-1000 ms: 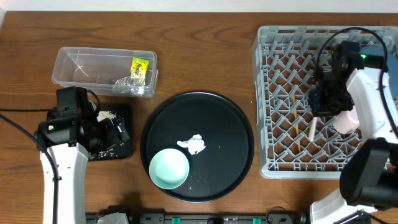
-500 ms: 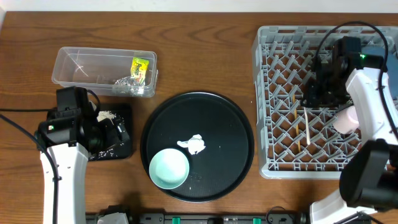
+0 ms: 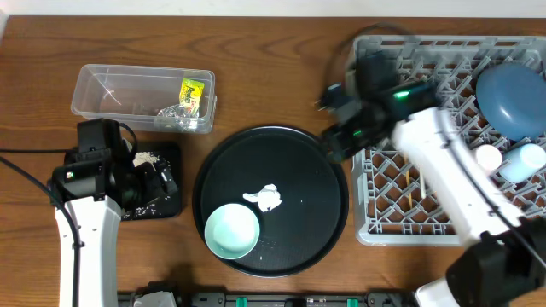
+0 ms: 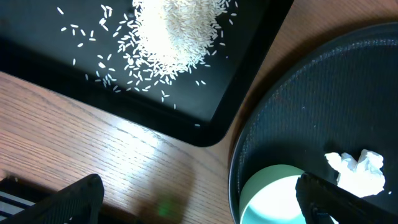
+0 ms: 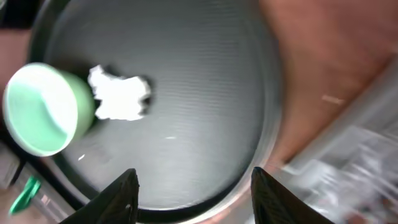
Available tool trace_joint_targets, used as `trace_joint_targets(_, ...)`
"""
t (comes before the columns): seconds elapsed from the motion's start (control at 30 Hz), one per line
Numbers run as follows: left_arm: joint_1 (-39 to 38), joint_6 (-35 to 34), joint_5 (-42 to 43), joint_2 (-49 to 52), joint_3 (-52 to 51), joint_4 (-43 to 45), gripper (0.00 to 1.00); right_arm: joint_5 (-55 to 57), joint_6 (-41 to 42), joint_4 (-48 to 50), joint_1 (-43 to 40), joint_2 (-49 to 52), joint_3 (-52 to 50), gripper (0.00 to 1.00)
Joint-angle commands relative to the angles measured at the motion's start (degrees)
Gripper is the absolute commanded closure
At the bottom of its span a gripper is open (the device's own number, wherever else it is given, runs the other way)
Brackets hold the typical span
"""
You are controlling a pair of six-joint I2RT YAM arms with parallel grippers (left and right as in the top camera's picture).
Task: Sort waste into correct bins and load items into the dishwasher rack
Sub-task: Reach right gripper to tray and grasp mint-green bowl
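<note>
The bowl is below and to the left in the overhead view, so my right gripper should next swing down onto its nearest rim by the tissue.
A crumpled white tissue and a mint-green bowl lie on the round black tray. My right gripper hovers over that tray's right rim, open and empty; its blurred view shows the bowl and tissue. Beside the shallow black tray of rice, my left gripper stands open above bare wood, with rice beyond it. The clear tub holds a yellow-green packet and a clear wrapper. The grey rack holds a dark-blue bowl, a light-blue cup and a pink cup.
My right arm lies across the rack's left half and hides what lies under it. The round tray's rim nearly touches the shallow tray's corner. Bare wood shows between the trays and along the front edge.
My right arm has swung left out of the rack to the round tray's right rim, its gripper opening and leaving the chopstick behind. The left arm has not moved.
</note>
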Motion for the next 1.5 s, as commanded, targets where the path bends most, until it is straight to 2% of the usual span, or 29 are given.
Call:
trace_joint_targets(0.0,0.3,-0.7,-1.1,-0.1,0.6,-0.2,0.00,-1.3,3.0,-0.2,6.7,3.6,0.5,0.51)
trace_joint_targets(0.13,0.3,-0.7,-1.1,-0.1,0.6,-0.2,0.00,-1.7,8.5,0.0,13.3,7.9,0.5,0.51)
trace_joint_targets(0.3,0.3,-0.7,-1.1,-0.1,0.6,-0.6,0.00,-4.0,10.6,0.1,19.2,11.8,0.5,0.51)
trace_joint_targets(0.7,0.3,-0.7,-1.1,-0.1,0.6,-1.9,0.00,-4.1,15.2,3.2,25.0,19.3,0.5,0.53)
trace_joint_targets(0.83,0.3,-0.7,-1.1,-0.1,0.6,-1.9,0.00,-4.1,15.8,4.8,26.1,21.4,0.5,0.61)
trace_joint_targets(0.87,0.3,-0.7,-1.1,-0.1,0.6,-1.9,0.00,-4.1,15.8,5.3,26.3,21.7,0.5,0.65)
trace_joint_targets(1.0,0.3,-0.7,-1.1,-0.1,0.6,-1.9,0.00,-3.8,17.0,7.3,26.7,21.8,0.5,0.92)
trace_joint_targets(1.07,0.3,-0.7,-1.1,-0.1,0.6,-1.9,0.00,-3.8,18.0,7.9,26.7,21.8,0.5,0.97)
trace_joint_targets(1.27,0.3,-0.7,-1.1,-0.1,0.6,-1.9,0.00,-3.8,18.4,7.7,25.8,21.1,0.9,0.99)
trace_joint_targets(1.47,0.3,-0.7,-1.1,-0.1,0.6,-1.9,0.00,-1.4,16.6,3.9,21.1,16.3,6.6,0.99)
